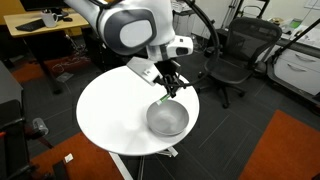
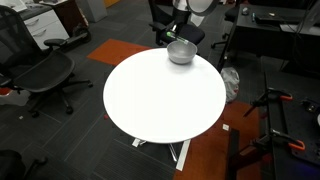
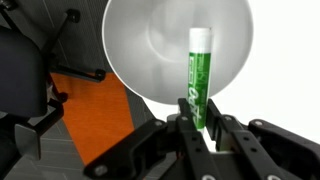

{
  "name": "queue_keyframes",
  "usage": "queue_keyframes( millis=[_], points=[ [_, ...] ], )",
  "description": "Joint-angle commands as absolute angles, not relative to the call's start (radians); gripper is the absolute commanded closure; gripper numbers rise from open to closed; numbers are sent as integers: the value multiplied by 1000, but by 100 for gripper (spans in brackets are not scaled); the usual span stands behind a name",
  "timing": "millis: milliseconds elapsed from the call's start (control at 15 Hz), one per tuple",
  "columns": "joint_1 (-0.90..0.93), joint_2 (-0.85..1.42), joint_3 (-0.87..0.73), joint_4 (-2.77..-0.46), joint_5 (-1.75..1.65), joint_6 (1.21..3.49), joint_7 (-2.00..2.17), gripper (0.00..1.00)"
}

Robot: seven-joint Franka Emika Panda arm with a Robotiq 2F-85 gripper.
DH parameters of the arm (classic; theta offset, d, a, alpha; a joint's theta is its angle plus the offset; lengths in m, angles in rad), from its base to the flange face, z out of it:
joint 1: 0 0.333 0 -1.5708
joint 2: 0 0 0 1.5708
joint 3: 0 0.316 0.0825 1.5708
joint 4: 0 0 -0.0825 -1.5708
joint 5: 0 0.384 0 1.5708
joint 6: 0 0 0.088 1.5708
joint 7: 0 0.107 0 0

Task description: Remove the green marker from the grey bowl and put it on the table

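Observation:
My gripper will next move away from the grey bowl, go down there and let go of the green marker, because the table's side across from the bowl is empty.
My gripper (image 3: 200,122) is shut on the lower end of the green marker (image 3: 199,75), which has a whitish tip and stands out from the jaws over the grey bowl (image 3: 150,40). In an exterior view the gripper (image 1: 170,88) hangs just above the bowl (image 1: 167,120) with the marker (image 1: 165,99) pointing down from it. The bowl stands near the edge of the round white table (image 1: 110,110). The bowl (image 2: 181,53) and the table (image 2: 165,100) also show in the other exterior view, where the marker is plain to see above the bowl.
Black office chairs (image 1: 235,55) (image 2: 45,75) stand around the table. Wooden desks (image 1: 45,25) are in the background. Orange carpet patches (image 1: 290,150) lie on the floor. A tripod leg (image 2: 275,120) stands near the table.

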State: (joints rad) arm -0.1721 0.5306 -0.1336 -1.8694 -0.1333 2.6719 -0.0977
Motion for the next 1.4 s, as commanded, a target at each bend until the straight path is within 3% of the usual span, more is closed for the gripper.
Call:
queue_keyframes(
  millis=[0,667,1333],
  points=[
    [-130,382,-95,-2024,-121,2682,-96,95],
    [29,362,44,-2035,-63,2512,-46,95],
    [36,464,111,-2018,-90,2609,-300,95]
  ],
)
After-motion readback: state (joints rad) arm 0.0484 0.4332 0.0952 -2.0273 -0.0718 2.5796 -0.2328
